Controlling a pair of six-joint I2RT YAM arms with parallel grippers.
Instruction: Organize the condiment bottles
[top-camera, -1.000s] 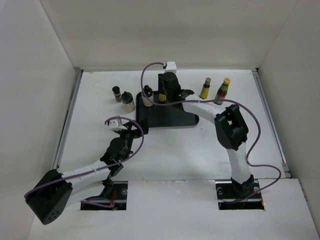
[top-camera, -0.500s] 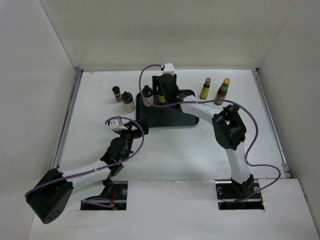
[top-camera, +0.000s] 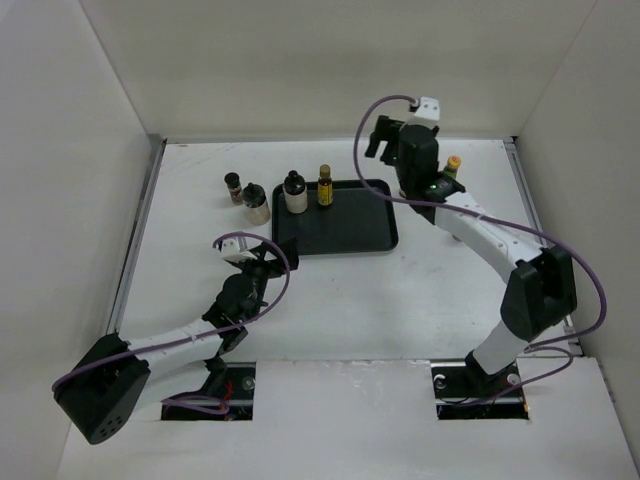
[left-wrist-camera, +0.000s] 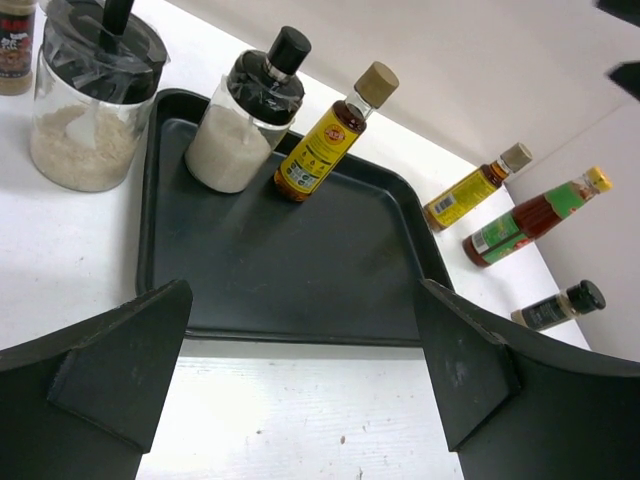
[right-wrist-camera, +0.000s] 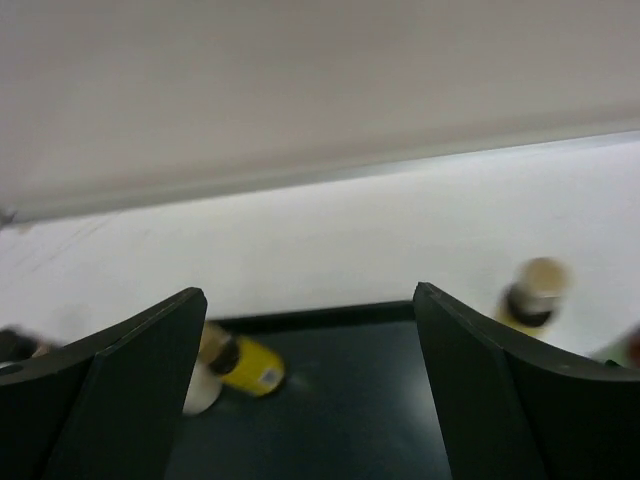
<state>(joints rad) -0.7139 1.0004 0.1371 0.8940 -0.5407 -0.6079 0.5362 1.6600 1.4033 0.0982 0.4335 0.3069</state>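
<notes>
Next, the right gripper shifts to the right in the right wrist view and lowers to the second yellow bottle, onto its tan cap (right-wrist-camera: 542, 279).
On the black tray (top-camera: 350, 232) a white black-capped bottle (top-camera: 293, 192) and a slim yellow-labelled bottle (top-camera: 324, 187) stand at the back left. A dark shaker (top-camera: 232, 187) and a squat beige jar (top-camera: 255, 204) stand left of the tray. My right gripper (top-camera: 380, 140) hangs open and empty, high over the tray's back right corner. Its arm hides most of the red bottle (top-camera: 451, 166). In the left wrist view a second yellow bottle (left-wrist-camera: 472, 188), the red bottle (left-wrist-camera: 528, 219) and another dark shaker (left-wrist-camera: 555, 307) stand right of the tray. My left gripper (top-camera: 250, 254) is open and empty, just short of the tray's front left.
White walls close the table in at the back and on both sides. The right arm's forearm (top-camera: 480, 235) stretches over the table right of the tray. A metal rail (top-camera: 135, 240) runs along the left edge.
My right gripper opened, left the slim yellow bottle standing on the tray, and swung up and to the right. The left arm has barely moved.
</notes>
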